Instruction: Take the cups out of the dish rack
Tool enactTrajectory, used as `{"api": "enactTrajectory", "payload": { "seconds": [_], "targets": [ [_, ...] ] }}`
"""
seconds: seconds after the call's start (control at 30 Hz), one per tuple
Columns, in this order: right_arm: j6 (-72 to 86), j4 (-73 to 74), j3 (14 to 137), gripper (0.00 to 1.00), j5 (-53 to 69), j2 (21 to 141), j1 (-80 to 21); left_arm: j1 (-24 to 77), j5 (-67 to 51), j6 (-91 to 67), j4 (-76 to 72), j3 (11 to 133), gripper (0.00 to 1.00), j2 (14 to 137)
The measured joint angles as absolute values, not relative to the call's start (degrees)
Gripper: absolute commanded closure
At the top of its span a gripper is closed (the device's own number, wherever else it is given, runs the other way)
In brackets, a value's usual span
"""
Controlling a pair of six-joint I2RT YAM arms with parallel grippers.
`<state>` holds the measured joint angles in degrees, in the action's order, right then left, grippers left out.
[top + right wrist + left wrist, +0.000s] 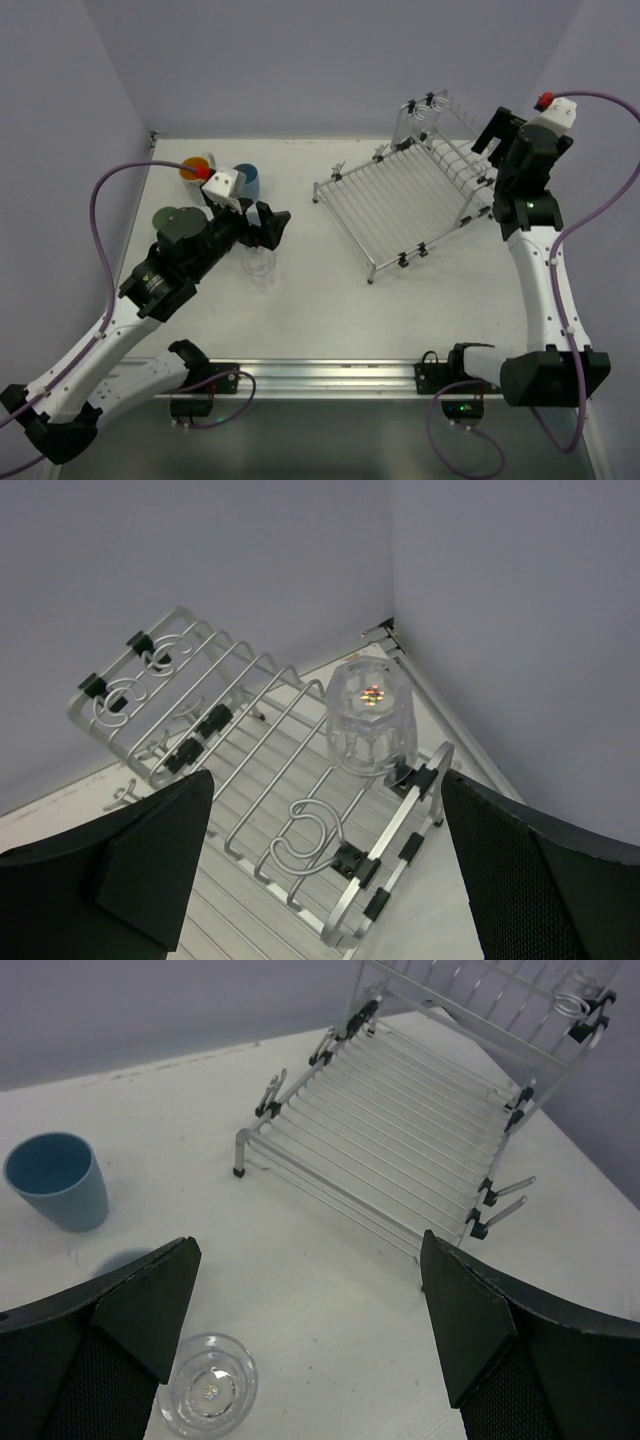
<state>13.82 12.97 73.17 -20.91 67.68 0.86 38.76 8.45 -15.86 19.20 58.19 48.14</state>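
The sides of the clear glass's upturned base (371, 678) stand free for a finger on each, so next my open right gripper needs to move down over it, tilting more steeply.
The silver wire dish rack (400, 200) stands right of the table's middle, and its flat section holds nothing. One clear glass (367, 715) sits upside down on the rack's raised slotted back. My right gripper (325, 860) is open above that glass and apart from it; in the top view the right gripper (487, 137) hovers over the rack's far right end. My left gripper (310, 1330) is open and empty above the table. A second clear glass (208, 1398) stands upright on the table just below its left finger, also in the top view (260, 268).
A blue cup (246, 180), a cup with an orange inside (195, 168) and a dark green cup (175, 220), partly hidden by my left arm, stand at the far left. The blue cup also shows in the left wrist view (58, 1180). Walls close in behind and beside the rack.
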Motion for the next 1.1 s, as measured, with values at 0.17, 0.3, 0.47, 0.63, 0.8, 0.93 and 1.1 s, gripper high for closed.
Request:
{"api": "enactTrajectory", "payload": {
  "seconds": [0.17,0.3,0.47,0.63,0.8,0.93,1.1],
  "targets": [
    [11.2,16.8,80.6,0.01,-22.4,73.0,3.1,38.8,5.0,-15.2,12.7,52.8,0.0,49.0],
    [9.3,20.0,86.7,0.01,-22.8,78.5,4.3,38.8,3.5,-14.3,10.8,50.0,0.0,50.4],
    [8.1,22.6,90.1,0.01,-22.5,84.2,5.4,38.8,3.4,-13.7,9.5,48.8,0.0,50.1],
    [7.6,23.9,91.5,0.01,-21.3,88.3,6.2,38.8,3.4,-12.8,7.7,48.8,0.0,50.1],
    [7.6,24.4,93.0,0.06,-20.0,91.2,6.9,38.8,3.4,-12.6,7.5,48.8,0.0,50.8],
    [7.5,24.4,93.9,0.2,-19.7,93.3,7.2,38.8,3.4,-12.4,7.3,48.8,0.0,51.5],
    [7.4,24.4,93.9,0.44,-19.6,94.2,7.2,38.7,3.4,-12.4,7.3,48.8,0.0,51.9]
  ]
}}
